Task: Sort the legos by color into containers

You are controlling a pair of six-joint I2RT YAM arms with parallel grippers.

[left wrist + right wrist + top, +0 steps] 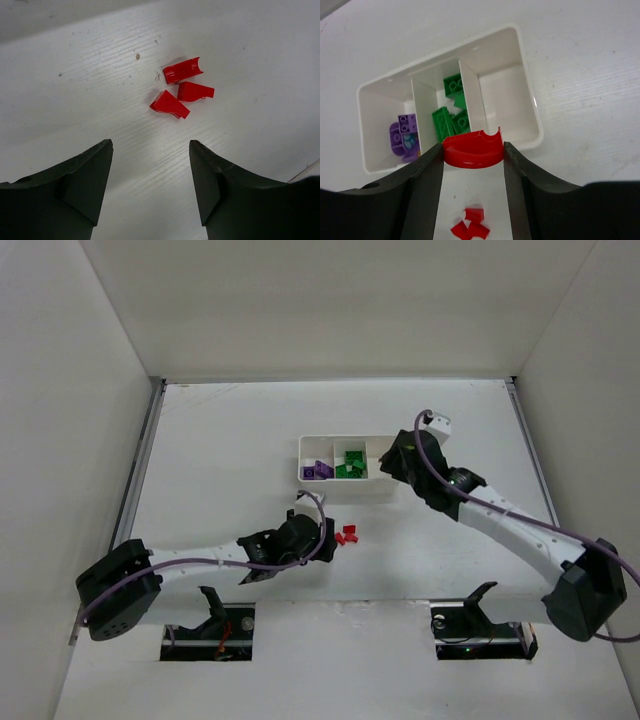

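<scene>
My left gripper is open and its fingers are closest to the red wedge brick, so it should go down next and to the right in the top view, onto that brick.
The white tray sits mid-table. Its left compartment holds purple legos, the middle one holds green legos, and the right compartment shows only bare floor. My right gripper is shut on a red curved lego, held above the tray's near edge; in the top view this gripper hovers at the tray's right end. Three red legos lie together on the table. My left gripper is open and empty just short of them; in the top view it sits beside the red legos.
White walls close in the table on the left, right and back. A metal rail runs along the left edge. Both arm bases stand at the near edge.
</scene>
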